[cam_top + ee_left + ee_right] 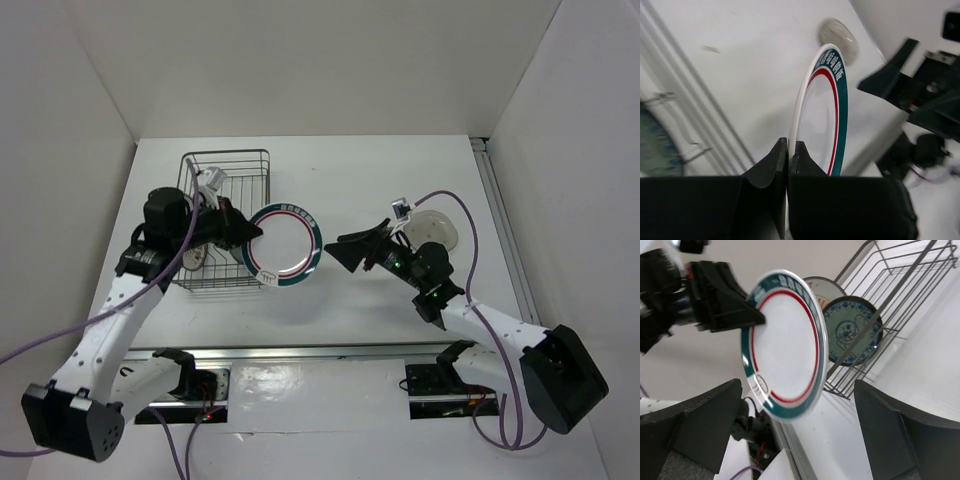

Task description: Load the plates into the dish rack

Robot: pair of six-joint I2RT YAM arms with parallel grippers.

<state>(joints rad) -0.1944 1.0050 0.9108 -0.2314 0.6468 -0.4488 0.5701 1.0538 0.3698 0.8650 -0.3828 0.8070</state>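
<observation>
The plate in my left gripper turns over the gap between the pale and teal-blue plates next. It then goes down in and is released, since that gap stands free in the rack (238,168).
My left gripper (252,236) is shut on the rim of the white plate with blue-and-red rim rings (286,245) and holds it on edge in the air, just right of the dish rack (238,168). The left wrist view shows the jaws (787,150) pinching that plate (822,110). My right gripper (335,251) is open and empty, a little right of the plate; in its view (797,384) the plate (785,340) hangs between the spread fingers but apart from them. The teal-blue plate (852,330) and a pale plate (822,287) stand in the rack (900,285). The greyish-beige plate (435,228) lies on the table behind the right arm.
The rack stands at the table's left-middle, with the white walls close behind and on both sides. A metal rail (330,351) runs along the near edge by the arm bases. The beige plate also shows in the left wrist view (839,37).
</observation>
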